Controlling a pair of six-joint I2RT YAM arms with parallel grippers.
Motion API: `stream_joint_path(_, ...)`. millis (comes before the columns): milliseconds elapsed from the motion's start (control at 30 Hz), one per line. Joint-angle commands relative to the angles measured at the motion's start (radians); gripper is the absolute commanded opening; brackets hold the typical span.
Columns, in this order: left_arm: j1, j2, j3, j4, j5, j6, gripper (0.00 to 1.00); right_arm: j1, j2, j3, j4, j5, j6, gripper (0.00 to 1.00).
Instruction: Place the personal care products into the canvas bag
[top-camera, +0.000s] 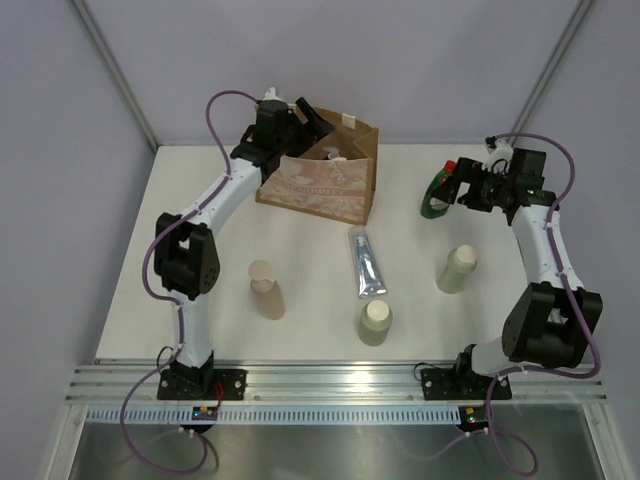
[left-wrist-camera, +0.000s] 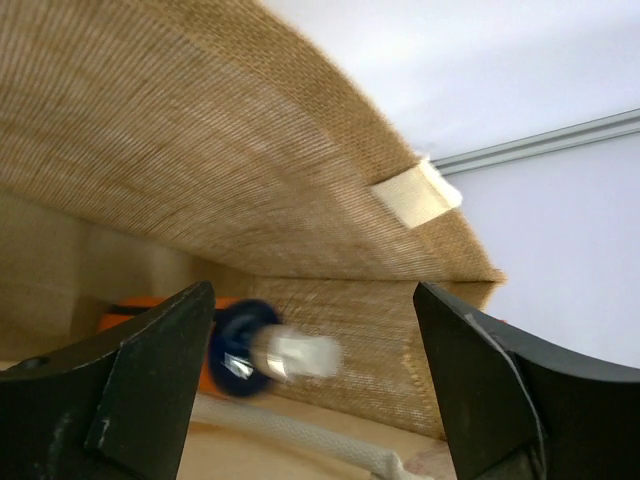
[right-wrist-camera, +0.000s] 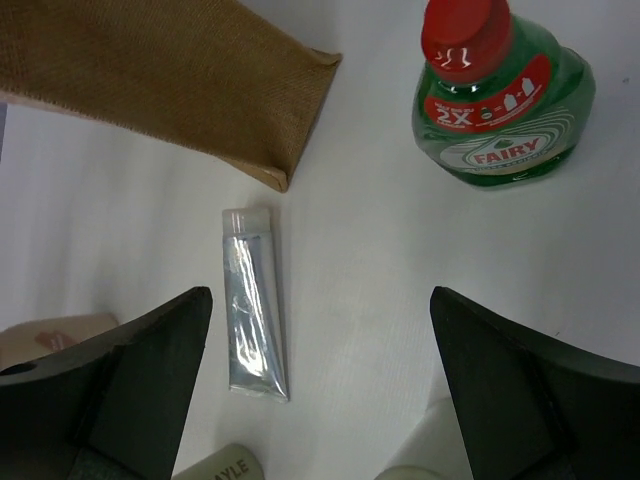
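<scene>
The green bottle (top-camera: 438, 192) stands beyond the open fingers of my right gripper, so my right gripper will turn, move outward and go down until its fingers are on both sides of the bottle below the red cap.
The canvas bag (top-camera: 325, 185) stands at the back of the table with its mouth open. My left gripper (top-camera: 308, 118) hangs at that mouth, open. In the left wrist view the small orange bottle (left-wrist-camera: 128, 310) with its blue-white pump lies blurred inside the bag (left-wrist-camera: 200, 170), low between my left gripper's (left-wrist-camera: 315, 385) spread fingers, gripped by neither. My right gripper (top-camera: 463, 188) stands open beside the green red-capped bottle (top-camera: 438, 192). Three beige bottles (top-camera: 266, 290) (top-camera: 375, 323) (top-camera: 457, 269) stand on the table. The silver-blue tube (top-camera: 366, 263) lies flat.
In the right wrist view the green bottle (right-wrist-camera: 495, 100) lies ahead to the right, the tube (right-wrist-camera: 255, 315) between the open gripper's fingers, near the left one, the bag's corner (right-wrist-camera: 200, 80) upper left. A cream handle (left-wrist-camera: 300, 440) lies in the bag.
</scene>
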Motion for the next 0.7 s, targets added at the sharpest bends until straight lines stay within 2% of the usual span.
stream_joint_path(0,0.003,-0.043,0.048,0.090,0.037,0.036,0.87,0.005,0.006,0.026,0.120,0.137,0.171,0.99)
stream_joint_path(133,0.005,-0.077,0.045,0.088,0.070,0.100,0.91,0.052,0.026,0.028,0.150,0.340,0.219,1.00)
stream_joint_path(367,0.006,-0.268,-0.030,0.044,0.068,0.373,0.95,0.193,0.156,0.140,0.037,0.677,0.317,0.99)
stream_joint_path(400,0.007,-0.337,-0.075,0.042,0.059,0.404,0.99,0.195,0.167,0.155,0.030,0.714,0.326,0.99)
stream_joint_path(600,0.010,-0.641,-0.282,0.039,-0.058,0.571,0.99,0.246,0.218,0.154,0.076,0.917,0.394,0.99)
stream_joint_path(667,0.010,-0.718,-0.400,0.044,-0.081,0.594,0.99,0.258,0.245,0.166,0.085,0.953,0.400,0.99)
